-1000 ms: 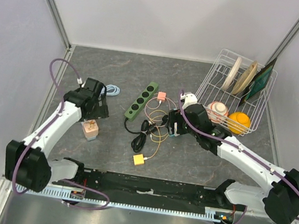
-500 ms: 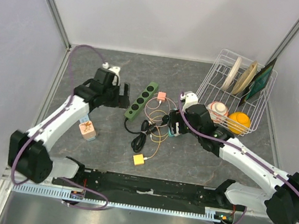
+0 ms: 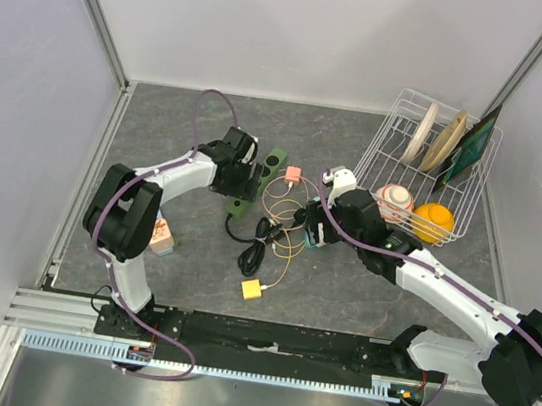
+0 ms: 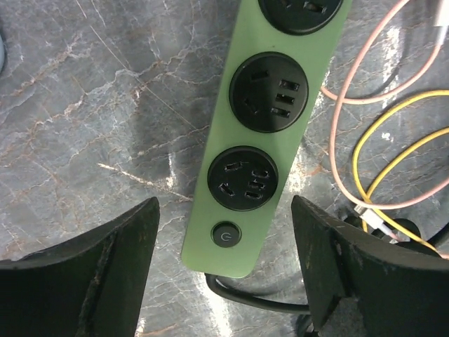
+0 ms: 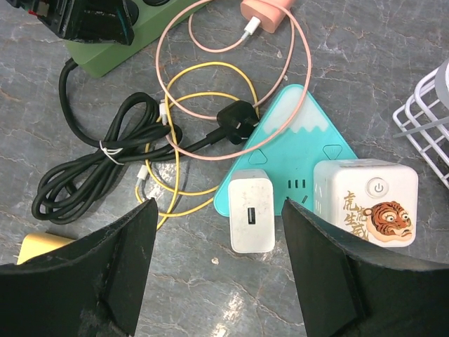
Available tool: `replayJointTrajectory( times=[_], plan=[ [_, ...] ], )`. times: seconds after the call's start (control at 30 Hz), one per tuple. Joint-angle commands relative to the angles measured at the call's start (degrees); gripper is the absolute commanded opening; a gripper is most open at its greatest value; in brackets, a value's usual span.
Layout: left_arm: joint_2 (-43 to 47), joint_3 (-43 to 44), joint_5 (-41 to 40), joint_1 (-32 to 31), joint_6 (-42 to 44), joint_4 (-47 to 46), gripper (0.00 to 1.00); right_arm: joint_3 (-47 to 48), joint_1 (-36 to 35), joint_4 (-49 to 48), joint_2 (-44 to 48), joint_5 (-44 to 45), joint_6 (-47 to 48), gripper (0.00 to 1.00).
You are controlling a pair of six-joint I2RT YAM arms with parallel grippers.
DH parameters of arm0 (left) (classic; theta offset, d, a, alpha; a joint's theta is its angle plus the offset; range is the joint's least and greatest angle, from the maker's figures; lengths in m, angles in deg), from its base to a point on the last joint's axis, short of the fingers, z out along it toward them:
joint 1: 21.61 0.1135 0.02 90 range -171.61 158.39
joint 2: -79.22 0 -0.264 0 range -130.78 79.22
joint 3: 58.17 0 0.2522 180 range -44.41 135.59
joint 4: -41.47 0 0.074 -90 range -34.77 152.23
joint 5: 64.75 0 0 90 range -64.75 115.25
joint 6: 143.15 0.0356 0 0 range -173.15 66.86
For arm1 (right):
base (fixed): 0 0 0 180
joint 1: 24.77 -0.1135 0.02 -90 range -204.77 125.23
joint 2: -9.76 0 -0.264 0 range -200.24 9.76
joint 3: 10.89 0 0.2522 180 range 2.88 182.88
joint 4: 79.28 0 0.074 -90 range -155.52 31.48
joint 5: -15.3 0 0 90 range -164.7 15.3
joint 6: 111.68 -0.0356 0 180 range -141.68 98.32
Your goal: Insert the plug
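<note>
My right gripper needs to move outward, to the left in the top view and down around the pink charger (image 3: 293, 174) (image 5: 266, 13), because the charger is outward of my gripper and below it.
A green power strip (image 3: 263, 174) lies on the grey table; the left wrist view shows its round sockets and power button (image 4: 224, 235). My left gripper (image 3: 239, 174) hangs open over the strip's near end (image 4: 223, 232), one finger on each side. The strip's black plug (image 5: 238, 118) and coiled cord (image 5: 98, 175) lie between the arms. My right gripper (image 3: 313, 225) is open and empty (image 5: 219, 210) above a white USB charger (image 5: 251, 209), which sits on a teal triangular socket (image 5: 298, 133) beside a white tiger cube (image 5: 365, 200).
Pink (image 5: 210, 105) and yellow (image 5: 172, 140) cables loop over the black cord. There is a pink charger (image 3: 293, 174) and a yellow one (image 3: 252, 289). A small carton (image 3: 160, 236) stands at the left. A white dish rack (image 3: 389, 139) with plates and bowls stands at the back right.
My left arm has swung right, from above the small carton to over the green power strip. My right arm has barely moved.
</note>
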Motion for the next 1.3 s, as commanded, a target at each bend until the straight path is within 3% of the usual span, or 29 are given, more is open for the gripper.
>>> replayJointTrajectory(
  times=[0.0, 0.1, 0.27, 0.43, 0.7, 0.97, 1.27],
  plan=[
    [-1.87, 1.57, -2.32, -1.26, 1.21, -0.66, 0.78, -0.38, 0.23, -2.34, -0.43, 1.19, 1.09, 0.79],
    [-2.05, -0.18, -3.03, -2.58, -0.01, 0.57, 0.59, 0.05, 0.23, -2.60, -1.40, 1.19, 1.09, 0.79],
    [2.51, -5.89, -2.94, -5.48, -3.01, 1.54, 0.17, 1.64, 0.31, -2.95, -3.07, 1.63, 1.09, 0.79],
    [9.45, -14.86, -4.16, -9.16, -7.40, 5.22, 0.15, 4.19, 0.31, -3.31, -5.62, 0.41, 1.53, 0.79],
    [20.43, -24.71, -3.03, -14.45, -15.66, 9.45, 0.24, 9.63, 0.31, -4.36, -13.43, 3.91, -0.05, 0.79],
    [25.89, -26.03, -8.03, -14.62, -21.37, 8.13, 0.69, 21.21, 2.16, -8.84, -27.74, 11.56, -5.93, 0.77],
    [31.77, -28.75, -11.56, -14.54, -25.34, 5.50, 0.85, 30.20, 2.51, -11.39, -42.87, 15.87, -11.56, 0.77]
  ],
)
